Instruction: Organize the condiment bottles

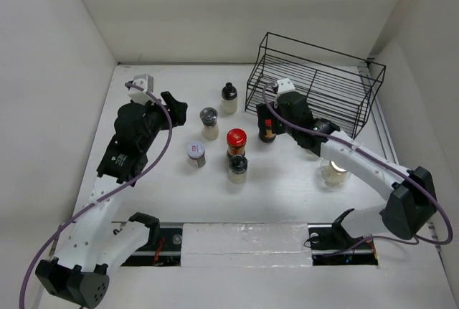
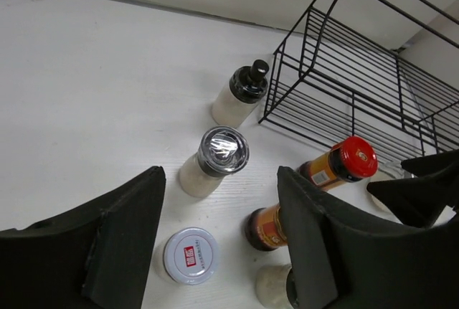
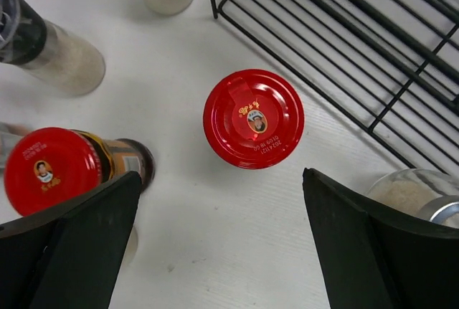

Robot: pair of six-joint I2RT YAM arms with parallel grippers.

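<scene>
The small red-lidded bottle stands below the robot's right gripper, so that gripper will next go down with its fingers open around the red lid (image 1: pixel 268 122) (image 3: pixel 253 119) beside the rack.
Several condiment bottles stand mid-table. A black-capped pale bottle (image 1: pixel 228 98) is farthest back. In front of it are a chrome-lidded shaker (image 1: pixel 209 122), a grey-lidded jar (image 1: pixel 196 153), a red-lidded dark jar (image 1: pixel 236 140) and a second black-capped pale bottle (image 1: pixel 237 168). A small red-lidded bottle (image 1: pixel 268 131) stands by the rack. My right gripper (image 1: pixel 264 117) is open above it, and its lid (image 3: pixel 253 118) lies just ahead of the fingertips. My left gripper (image 1: pixel 179 106) is open and empty, left of the shaker (image 2: pixel 219 158). A squat clear jar (image 1: pixel 334 171) sits under my right arm.
The black wire rack (image 1: pixel 315 87) stands at the back right and holds nothing. It also shows in the right wrist view (image 3: pixel 344 36), close behind the red lid. White walls close in the table on the left, back and right.
</scene>
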